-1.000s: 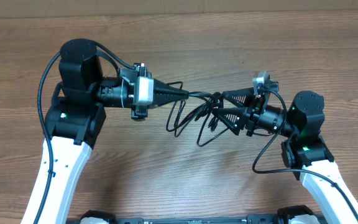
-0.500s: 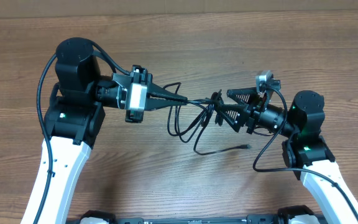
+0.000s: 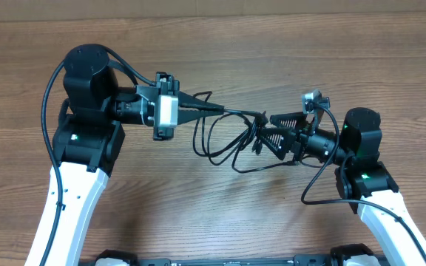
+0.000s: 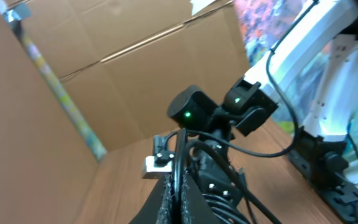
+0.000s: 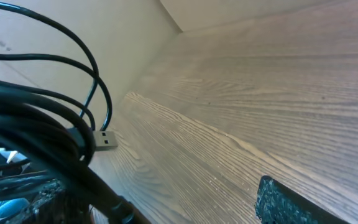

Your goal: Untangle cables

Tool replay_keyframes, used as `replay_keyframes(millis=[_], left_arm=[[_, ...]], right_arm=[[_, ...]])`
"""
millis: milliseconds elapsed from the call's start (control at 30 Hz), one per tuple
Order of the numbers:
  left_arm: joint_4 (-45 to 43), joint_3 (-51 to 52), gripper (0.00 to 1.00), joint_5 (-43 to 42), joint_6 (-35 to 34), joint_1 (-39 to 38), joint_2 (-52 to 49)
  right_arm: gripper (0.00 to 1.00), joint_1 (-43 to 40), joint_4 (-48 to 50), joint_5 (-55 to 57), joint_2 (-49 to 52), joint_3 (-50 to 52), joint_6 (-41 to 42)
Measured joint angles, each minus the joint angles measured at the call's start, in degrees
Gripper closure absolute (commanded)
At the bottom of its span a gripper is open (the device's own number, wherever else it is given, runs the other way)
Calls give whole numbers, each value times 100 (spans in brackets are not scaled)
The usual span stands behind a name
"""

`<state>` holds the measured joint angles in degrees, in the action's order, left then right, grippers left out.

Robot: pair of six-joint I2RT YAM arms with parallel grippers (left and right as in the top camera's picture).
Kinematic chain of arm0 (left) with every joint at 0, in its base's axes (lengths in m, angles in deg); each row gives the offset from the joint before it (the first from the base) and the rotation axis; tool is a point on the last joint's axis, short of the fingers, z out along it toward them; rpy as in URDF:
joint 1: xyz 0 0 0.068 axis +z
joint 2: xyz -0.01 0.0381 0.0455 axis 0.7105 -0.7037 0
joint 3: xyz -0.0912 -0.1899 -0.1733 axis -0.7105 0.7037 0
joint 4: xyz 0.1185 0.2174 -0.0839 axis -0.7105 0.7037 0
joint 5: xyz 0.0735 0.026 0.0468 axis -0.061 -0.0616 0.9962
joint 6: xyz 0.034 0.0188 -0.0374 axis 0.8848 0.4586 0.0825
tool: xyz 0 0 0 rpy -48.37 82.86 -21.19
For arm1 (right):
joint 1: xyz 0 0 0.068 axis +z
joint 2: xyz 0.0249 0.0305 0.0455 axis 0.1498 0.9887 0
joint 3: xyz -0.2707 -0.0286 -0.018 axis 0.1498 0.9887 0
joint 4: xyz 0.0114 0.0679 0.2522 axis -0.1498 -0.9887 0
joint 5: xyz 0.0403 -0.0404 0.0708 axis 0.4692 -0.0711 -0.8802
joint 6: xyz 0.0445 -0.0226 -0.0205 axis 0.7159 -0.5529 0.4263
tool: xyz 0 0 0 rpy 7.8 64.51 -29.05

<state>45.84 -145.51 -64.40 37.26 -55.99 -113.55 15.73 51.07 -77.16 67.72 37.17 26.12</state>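
The held piece of cable (image 4: pixel 180 155) still runs into the tangled loops, so my left gripper will pull outward beyond them and release it over the bare wood.
The thin black cables (image 3: pixel 217 140) hang in tangled loops over the table between my two grippers. My left gripper (image 3: pixel 222 109) is shut on two strands and holds one taut toward the right. In the left wrist view the strand (image 4: pixel 180 155) runs straight out from the closed jaws (image 4: pixel 178 190). My right gripper (image 3: pixel 268 130) is open, its fingers spread around the bundle's right end. In the right wrist view the cables (image 5: pixel 42 134) lie against the left finger, and a silvery plug (image 5: pixel 106 140) hangs free. The jaws (image 5: pixel 160 199) are wide apart.
The wooden table (image 3: pixel 198 44) extends all round. A cardboard wall (image 4: pixel 104 81) stands behind it. A loose cable end (image 3: pixel 294 164) lies on the wood just below the right gripper. The arms' bases sit at the front edge.
The left gripper has shifted slightly and pulled its strand tauter. The loops have spread and dropped lower. The loose end below the right gripper has swung out to the right.
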Motion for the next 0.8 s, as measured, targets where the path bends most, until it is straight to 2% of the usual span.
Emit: replay_keyframes(millis=[200,333,733,767,800], left_arm=[[2,0,96,1394,-511,0,0],[127,0,96,2015,-870,0,2],[688,0,96,2474,-1082,0,9],[824,0,95,2597,-1086,0,11],[1102,-9,89,2830,-1091,-2,26]], right_arm=[[17,-2,-177,70,0,0,0],[17,-2,-170,92,0,0,0],[16,-7,-168,72,0,0,2],[16,-7,-168,66,0,0,2],[16,-7,-170,63,0,0,0]])
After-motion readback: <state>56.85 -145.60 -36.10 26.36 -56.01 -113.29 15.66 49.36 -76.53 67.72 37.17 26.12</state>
